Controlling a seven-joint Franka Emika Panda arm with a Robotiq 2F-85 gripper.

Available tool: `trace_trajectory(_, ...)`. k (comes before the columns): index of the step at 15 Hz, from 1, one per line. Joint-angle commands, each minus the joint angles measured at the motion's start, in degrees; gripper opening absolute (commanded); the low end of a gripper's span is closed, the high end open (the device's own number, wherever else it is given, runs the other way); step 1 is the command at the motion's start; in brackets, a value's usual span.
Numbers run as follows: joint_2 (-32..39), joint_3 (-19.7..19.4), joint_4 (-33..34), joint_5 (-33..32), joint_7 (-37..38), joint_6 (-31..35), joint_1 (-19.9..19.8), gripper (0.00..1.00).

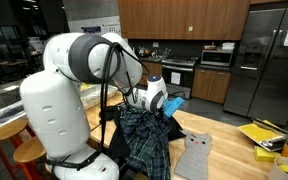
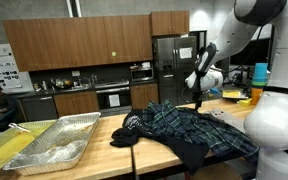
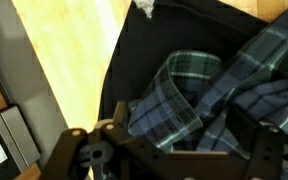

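My gripper moves down and outward onto the plaid shirt's raised fold (image 3: 181, 97) next with its fingers spread, since that fold still lies below and ahead of them, too far away for them to pinch yet.
A dark blue-green plaid shirt (image 2: 189, 125) lies crumpled on the wooden table (image 2: 104, 150). It also shows in an exterior view (image 1: 144, 140), hanging partly over the table's edge. My gripper (image 2: 196, 103) points down onto the shirt's far side and also shows in an exterior view (image 1: 164, 108). In the wrist view the gripper (image 3: 184, 128) has its fingers spread wide, open, with a raised fold of the plaid shirt (image 3: 184, 90) below and ahead of them. The bare tabletop (image 3: 74, 60) lies to the left of the cloth.
Two metal trays (image 2: 54, 145) sit at one end of the table. A grey cat-shaped cloth (image 1: 194, 155) and yellow items (image 1: 259, 135) lie at the other end. A steel fridge (image 2: 174, 65) and kitchen cabinets stand behind. A wooden stool (image 1: 29, 150) stands by the robot base.
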Motion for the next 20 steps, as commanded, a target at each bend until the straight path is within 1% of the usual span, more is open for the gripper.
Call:
trace_trajectory(1, 2.2, 0.4, 1.8, 2.8, -9.3, 1.0, 1.6, 1.00)
trace_trajectory(5, 5.5, 1.3, 4.9, 6.6, -15.4, -0.7, 2.6, 1.00)
trace_trajectory(8, 9.0, 1.7, 8.2, 7.4, -16.4, -2.7, 2.4, 1.00)
trace_trajectory(10, 11.4, 1.7, 10.7, 7.4, -15.8, -5.0, 2.1, 1.00)
trace_trajectory(11, 12.3, 5.6, 11.8, 6.2, -14.5, -6.0, -1.8, 0.97)
trace_trajectory(12, 13.1, 6.4, 12.6, 6.7, -14.8, -6.6, -2.6, 0.73)
trace_trajectory(14, 14.2, 8.1, 14.0, 5.9, -13.9, -7.5, -4.5, 0.71)
trace_trajectory(16, 14.5, 9.3, 14.5, 5.5, -13.7, -7.6, -6.0, 0.56)
trace_trajectory(17, 14.3, 9.6, 14.3, 4.9, -13.2, -7.1, -6.3, 0.47)
trace_trajectory(20, 13.2, 9.8, 13.3, 3.3, -12.0, -5.8, -6.7, 0.23)
